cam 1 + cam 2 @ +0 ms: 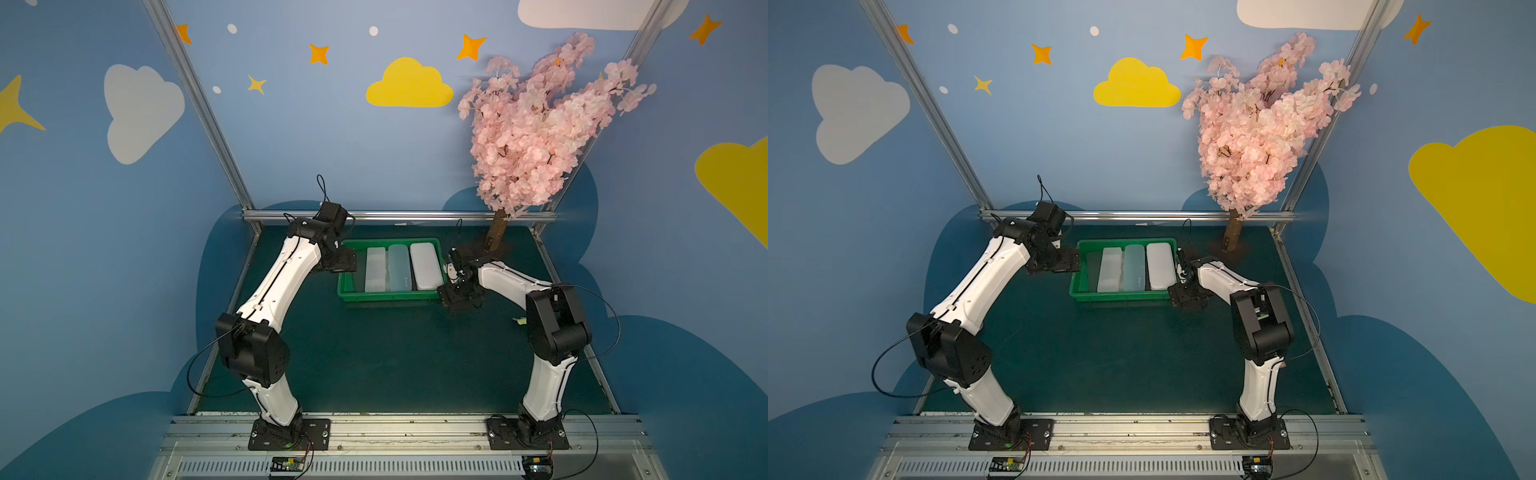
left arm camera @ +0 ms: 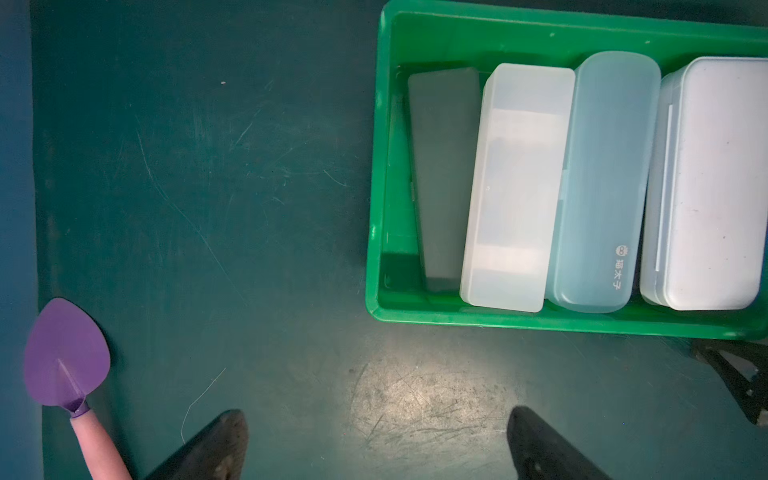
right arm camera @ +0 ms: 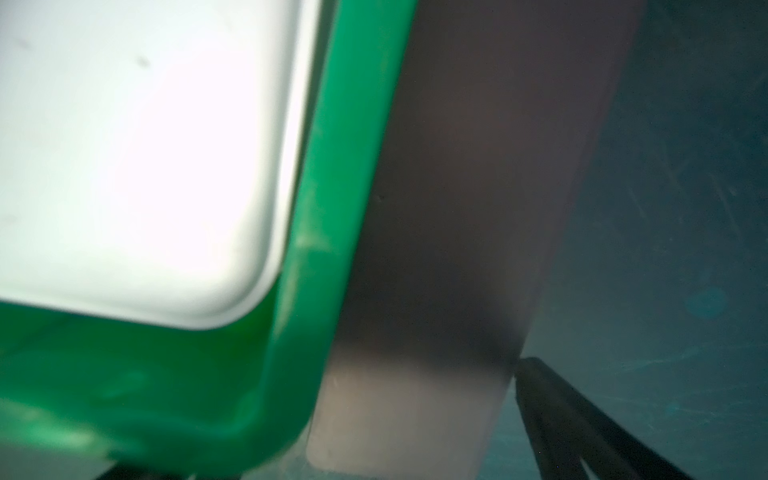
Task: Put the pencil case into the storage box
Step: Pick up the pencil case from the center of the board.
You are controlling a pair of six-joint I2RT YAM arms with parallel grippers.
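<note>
One finger is already at the outer edge of the grey-brown pencil case's near end (image 3: 412, 400), so my right gripper should next lower past the box's rim and close across that end.
The green storage box (image 1: 386, 296) (image 1: 1117, 296) (image 2: 540, 320) stands at the back middle of the mat. Several pencil cases lie side by side in it: dark grey (image 2: 444, 178), frosted (image 2: 515, 187), pale blue (image 2: 602, 178) and white (image 2: 706, 183). Another grey-brown pencil case (image 3: 478, 187) lies outside along the box's right wall (image 3: 332, 208), hidden in both top views by my right gripper (image 1: 459, 295) (image 3: 378, 374). That gripper is open over the box's near right corner, one finger (image 3: 561, 415) at the case's outer edge. My left gripper (image 1: 345, 262) (image 2: 378, 415) is open, empty, beside the box's left rim.
A purple spade-shaped tool with a pink handle (image 2: 66, 357) lies on the mat left of the left gripper. A pink blossom tree (image 1: 536, 137) stands at the back right, its trunk (image 1: 496, 235) just behind the right arm. Metal rails border the mat.
</note>
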